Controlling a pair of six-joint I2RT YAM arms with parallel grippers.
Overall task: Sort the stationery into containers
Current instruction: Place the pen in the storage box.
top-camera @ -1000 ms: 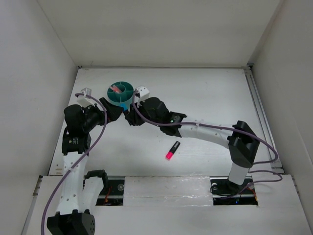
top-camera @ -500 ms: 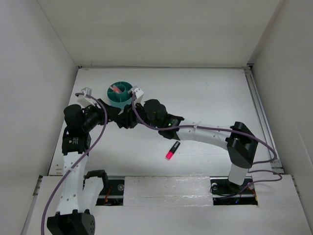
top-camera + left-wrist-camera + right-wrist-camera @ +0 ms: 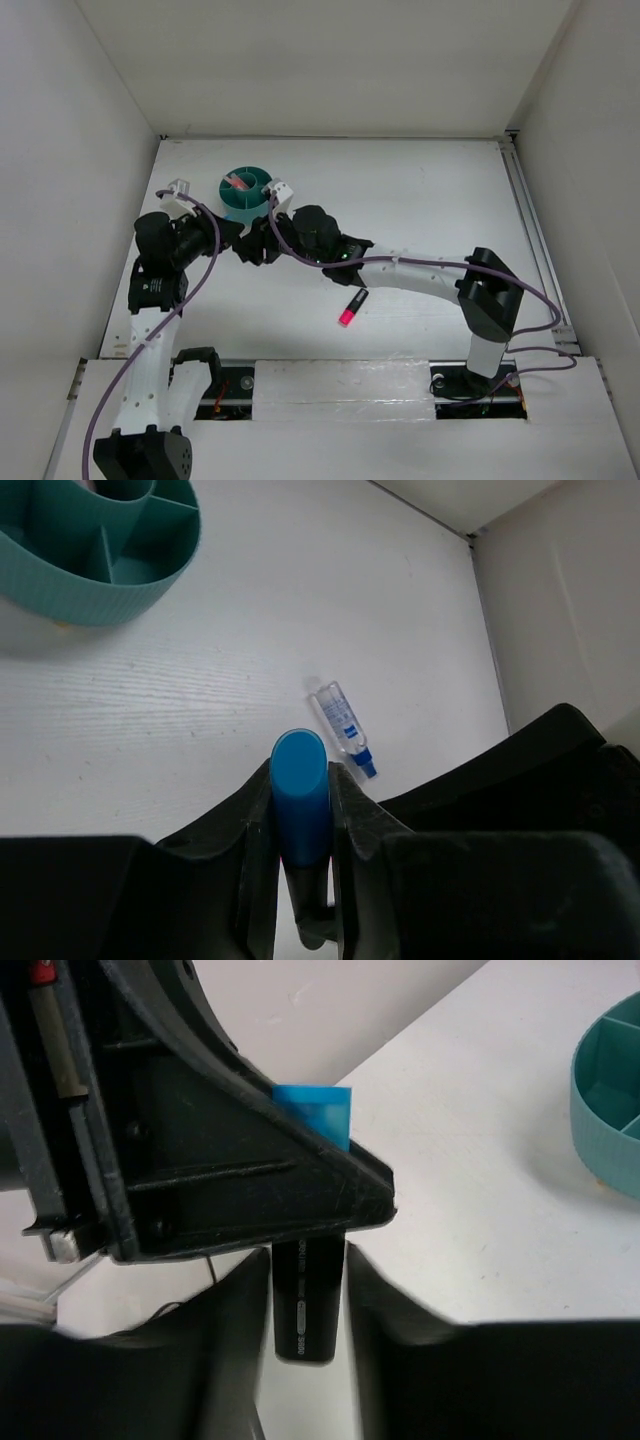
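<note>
The tub holds a pen, so my left gripper should carry the blue-black marker outward over the teal tub's near section [image 3: 237, 203] and release it.
My left gripper [image 3: 300, 780] is shut on the blue-black marker [image 3: 300, 805], whose blue end points toward the camera. In the right wrist view the marker's black body [image 3: 306, 1300] hangs between the fingers of my right gripper [image 3: 308, 1265], which stands open with gaps on both sides. The two grippers meet just in front of the teal tub [image 3: 226, 200], left gripper [image 3: 240, 243] beside right gripper [image 3: 262, 247]. A salmon-pink pen [image 3: 238, 182] lies in one tub compartment. A pink highlighter with a black cap [image 3: 351, 308] lies on the table nearer the bases. A clear-blue tube [image 3: 342, 725] lies on the table beyond the marker.
The tub's ribbed wall [image 3: 100, 585] fills the upper left of the left wrist view and shows at the right edge of the right wrist view [image 3: 600, 1130]. White walls enclose the table on three sides, with a metal rail [image 3: 530, 230] along the right.
My right arm carried the marker left to my left gripper. The left jaws closed on the marker and the right jaws have parted from it.
</note>
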